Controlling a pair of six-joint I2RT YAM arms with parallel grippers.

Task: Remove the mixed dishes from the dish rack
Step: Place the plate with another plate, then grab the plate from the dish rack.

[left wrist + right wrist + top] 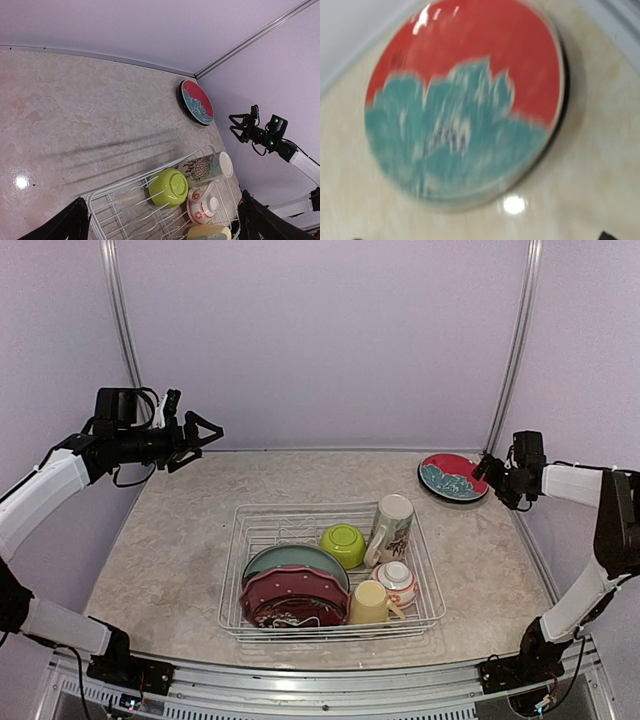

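Observation:
The teal-green plate [292, 557] stands left in the top view. My right gripper swings that way and back next, onto the plate's exposed rim by the lime-green bowl [343, 543].
The white wire dish rack [237, 540] stands mid-table. In it are a teal-green plate [292, 557], a pink dotted plate [290, 583], a dark red plate [285, 613], a lime-green bowl [343, 543], a tall cream mug [392, 525], a small white-and-red bowl [397, 582] and a pale yellow mug [370, 602]. A black-rimmed red and teal plate [453, 477] [465, 110] lies flat on the table at the far right. My right gripper [487, 468] is open just right of it, holding nothing. My left gripper [205, 433] hangs open high at the far left, well away from the rack.
The marbled tabletop [170, 540] ends at a lilac back wall with metal posts [515, 340] in both corners. In the left wrist view the rack's upright tines [145, 202] point toward the lime-green bowl [169, 187], and the red and teal plate [197, 102] lies near the wall corner.

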